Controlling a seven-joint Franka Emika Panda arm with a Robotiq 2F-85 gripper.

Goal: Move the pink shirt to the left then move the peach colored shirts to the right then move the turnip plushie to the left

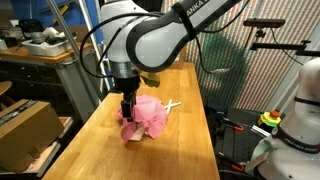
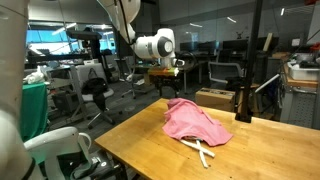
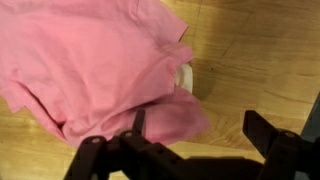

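Next I should shift my gripper left in the wrist view and lower it onto the pink shirt's folds to close, since one gripper finger hangs over bare wood.
The pink shirt [image 1: 147, 117] [image 2: 195, 122] lies crumpled on the wooden table [image 1: 185, 150] in both exterior views. In the wrist view the pink shirt [image 3: 90, 60] fills the upper left. My gripper [image 3: 200, 128] hangs just above the shirt's edge, open, with nothing between its fingers. One fingertip [image 3: 138, 122] is over the pink cloth, the other fingertip [image 3: 262, 130] over bare wood. In both exterior views the gripper [image 1: 128, 103] [image 2: 166, 73] points down over the shirt. The peach colored shirts and the turnip plushie are out of view.
Two white rope ends poke out from under the shirt. A cardboard box [image 1: 22, 130] sits beside the table, and office chairs [image 2: 95, 95] and desks stand beyond it.
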